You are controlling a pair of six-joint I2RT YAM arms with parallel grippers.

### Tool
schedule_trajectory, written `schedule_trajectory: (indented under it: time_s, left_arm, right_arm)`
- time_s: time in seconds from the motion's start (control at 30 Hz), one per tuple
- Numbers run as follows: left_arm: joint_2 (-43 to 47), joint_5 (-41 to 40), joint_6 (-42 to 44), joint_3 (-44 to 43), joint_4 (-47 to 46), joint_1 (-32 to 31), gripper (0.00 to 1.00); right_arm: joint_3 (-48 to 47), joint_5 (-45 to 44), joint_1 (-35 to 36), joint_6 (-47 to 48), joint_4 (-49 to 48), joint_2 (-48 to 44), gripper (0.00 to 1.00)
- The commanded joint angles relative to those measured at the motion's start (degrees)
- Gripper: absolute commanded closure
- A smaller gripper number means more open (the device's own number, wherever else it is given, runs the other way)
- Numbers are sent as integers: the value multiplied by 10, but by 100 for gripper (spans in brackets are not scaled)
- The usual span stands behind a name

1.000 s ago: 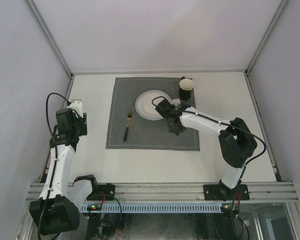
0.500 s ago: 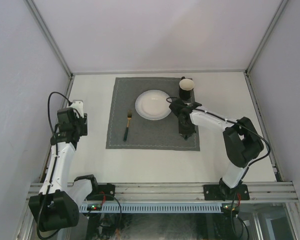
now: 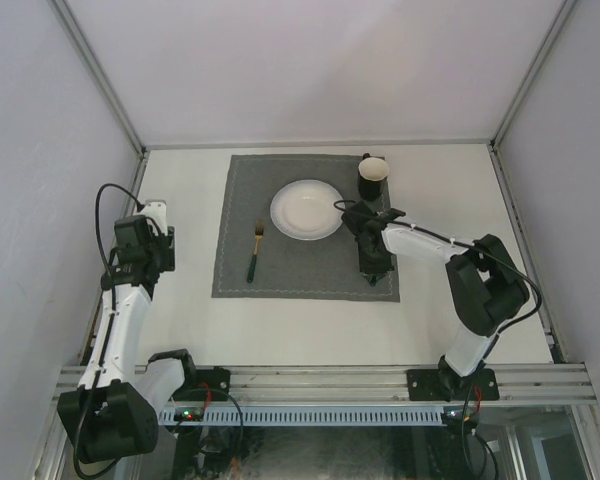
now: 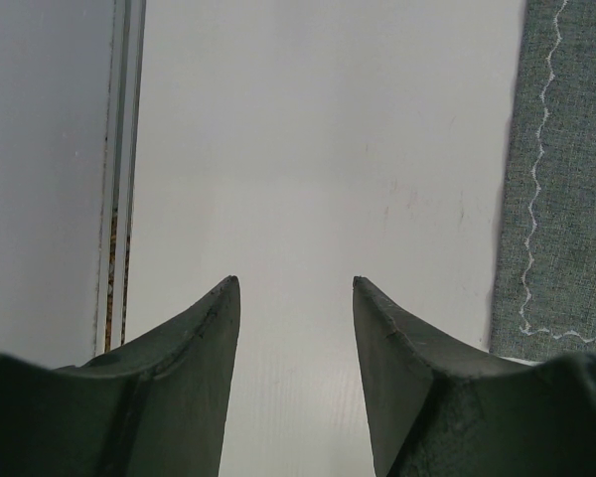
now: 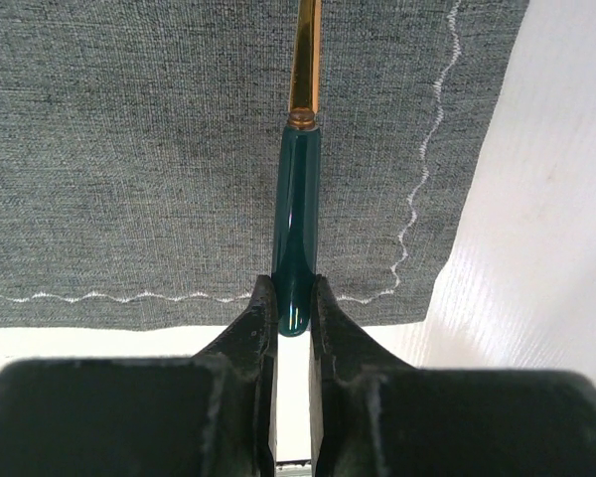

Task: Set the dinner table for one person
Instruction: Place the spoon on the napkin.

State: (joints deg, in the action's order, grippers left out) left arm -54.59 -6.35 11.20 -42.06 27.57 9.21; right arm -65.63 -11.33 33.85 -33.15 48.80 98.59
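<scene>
I will next lower the green handle onto the near corner of the mat with my right gripper and let go of its end there, because the fork (image 3: 254, 250) is already on the other side of the plate.
The off-white dinner table (image 3: 450, 320) carries a grey stitched mat (image 3: 300, 265) with a white plate (image 3: 306, 209), a fork (image 3: 254, 250) left of the plate and a dark cup (image 3: 372, 176) at the mat's far right corner. My right gripper (image 3: 374, 268) hovers over the mat's near right corner, right of the plate. In the right wrist view the gripper (image 5: 292, 283) is shut on the end of a green-handled utensil (image 5: 296, 199) with a gold shaft; its head is cut off by the frame. My left gripper (image 4: 294, 283) stands open over bare table, left of the mat.
Aluminium rails (image 3: 320, 380) edge the table in front, and grey walls enclose the other three sides. The mat's stitched left edge (image 4: 566, 149) lies just right of my left fingers. Bare tabletop (image 5: 536, 248) lies right of the mat's corner.
My right gripper has carried the utensil from beside the plate's right rim toward the mat's near right corner. The left arm has barely shifted.
</scene>
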Motion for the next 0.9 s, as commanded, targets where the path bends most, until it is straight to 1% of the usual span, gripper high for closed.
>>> schedule_trajectory:
  time_s: [0.0, 0.4, 0.67, 0.73, 0.77, 0.8, 0.87]
  left_arm:
    - [12, -4, 8, -5, -16, 5, 47]
    - [4, -1, 8, -9, -16, 5, 46]
    - [4, -2, 8, -8, -17, 6, 46]
    - [3, -2, 8, -8, -17, 5, 46]
    - [3, -2, 8, -8, -16, 5, 46]
    - [4, -2, 8, -8, -17, 6, 46]
    - [4, -2, 8, -8, -16, 5, 47]
  right_arm:
    - [-6, 3, -2, 23, -15, 15, 100]
    - [-12, 26, -6, 28, -45, 36, 100]
    - [-21, 41, -8, 34, -42, 52, 99]
    - [-23, 49, -7, 41, -42, 54, 56]
    - [-23, 51, -6, 43, -44, 54, 37]
    - [-24, 51, -5, 44, -45, 51, 23]
    - [-24, 46, -2, 46, -47, 46, 5]
